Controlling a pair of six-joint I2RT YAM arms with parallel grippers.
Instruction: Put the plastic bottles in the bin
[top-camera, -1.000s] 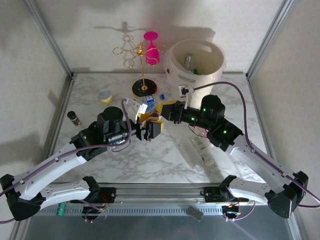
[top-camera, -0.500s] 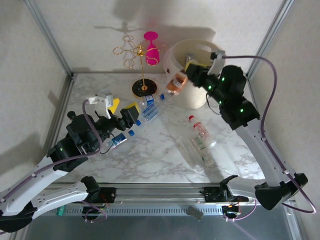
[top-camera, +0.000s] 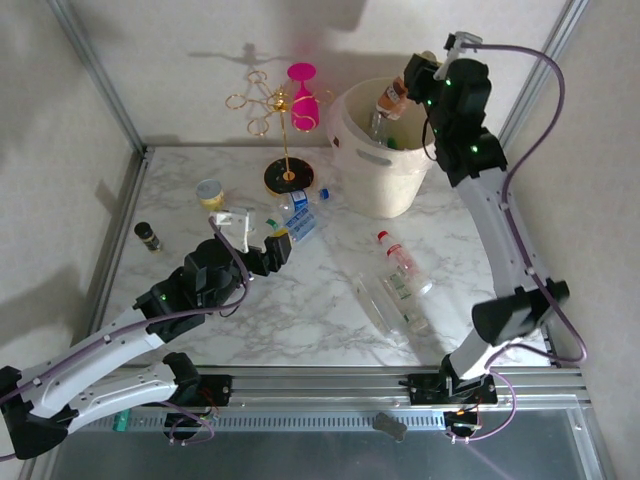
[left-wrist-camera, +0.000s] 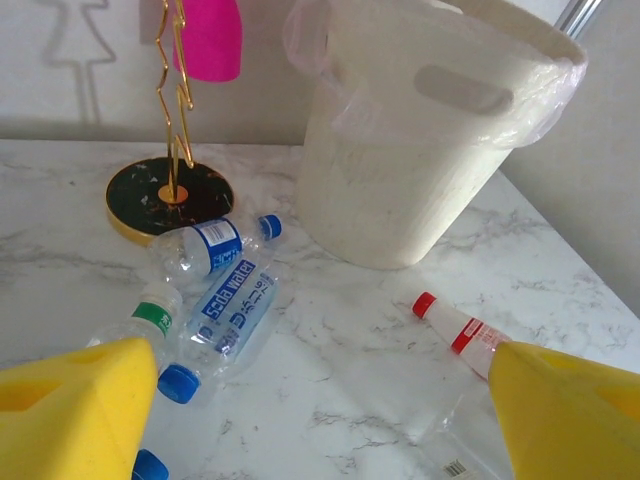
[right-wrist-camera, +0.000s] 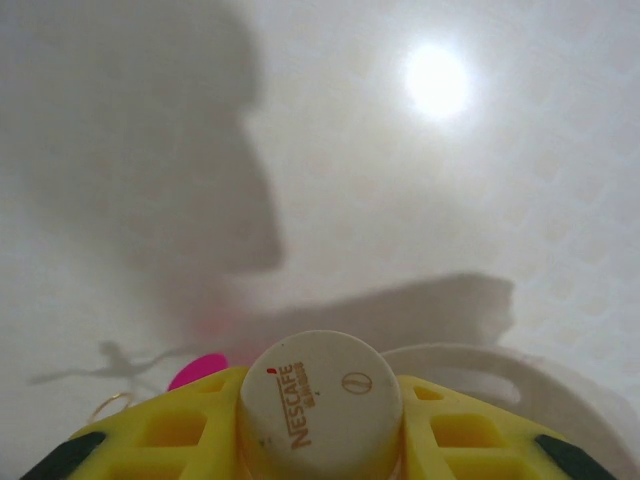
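Observation:
The copper-brown bottle (top-camera: 390, 100) goes down into the bin's opening next as my right gripper tilts downward to release it, because the copper-brown bottle still hangs above the bin's rim.
The cream bin (top-camera: 400, 175) stands at the back right, with a clear bottle (top-camera: 377, 124) inside. Over its rim my right gripper (top-camera: 408, 88) is shut on a copper-brown bottle (top-camera: 390, 100); its white cap (right-wrist-camera: 320, 405) sits pinched between the yellow fingers (right-wrist-camera: 150, 440). My left gripper (top-camera: 278, 245) hangs open and holds nothing, just short of three bottles lying together: a blue-capped soda water bottle (left-wrist-camera: 225, 320), a blue-labelled one (left-wrist-camera: 205, 250) and a green-capped one (left-wrist-camera: 140, 325). A red-capped bottle (top-camera: 400, 262) and a flattened clear bottle (top-camera: 392, 302) lie right of centre.
A gold rack with a pink glass (top-camera: 303, 95) stands on a black disc base (top-camera: 288, 177) left of the bin (left-wrist-camera: 420, 170). A small yellow-and-white tub (top-camera: 209, 192) and a tiny dark vial (top-camera: 147, 236) sit at the left. Metal frame posts edge the table.
My right arm has lifted the brown bottle from in front of the bin to above its rim. My left gripper has shifted right, still open.

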